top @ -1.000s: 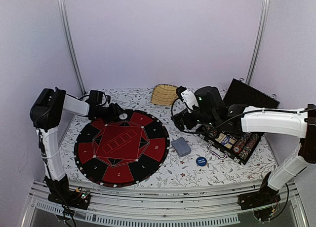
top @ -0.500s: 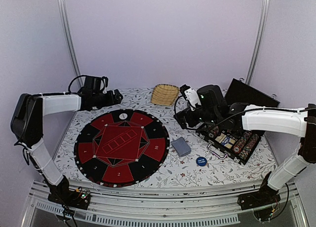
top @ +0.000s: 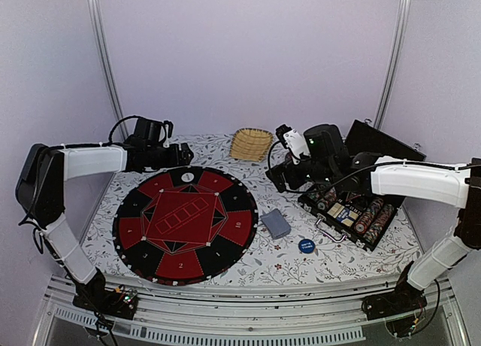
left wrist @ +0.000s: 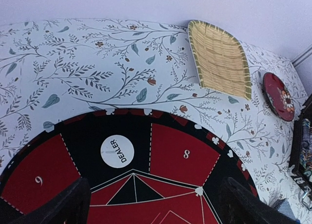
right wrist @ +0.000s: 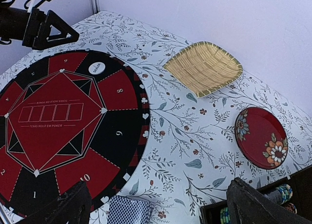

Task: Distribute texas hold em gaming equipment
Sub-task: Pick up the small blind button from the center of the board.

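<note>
The blue chip (top: pixel 306 246) is below my right gripper and nearer my base, so my right gripper should draw back past the deck next and go down around the chip.
A white DEALER button (left wrist: pixel 116 152) lies on a black far segment of the round red-and-black poker mat (top: pixel 186 222); it also shows in the right wrist view (right wrist: pixel 96 67). My left gripper (top: pixel 183 156) hovers above the mat's far edge, open and empty (left wrist: pixel 153 207). A deck of blue-backed cards (top: pixel 276 223) lies right of the mat, with a blue chip (top: pixel 306 246) in front of it. My right gripper (top: pixel 276 177) hangs open and empty (right wrist: pixel 158 209) above the cloth behind the deck (right wrist: pixel 129 210). Stacked chips (top: pixel 368 218) fill the open black case (top: pixel 340 229).
A woven straw basket (top: pixel 250 144) sits at the back centre. A dark-red flowered plate (right wrist: pixel 261 136) lies between the basket and the case; my right arm hides it in the top view. The case lid (top: pixel 383 144) stands open at the back right.
My left gripper has lifted off the mat's far segment, leaving the DEALER button there, and drawn back toward the wall. My right gripper has risen slightly and shifted back.
</note>
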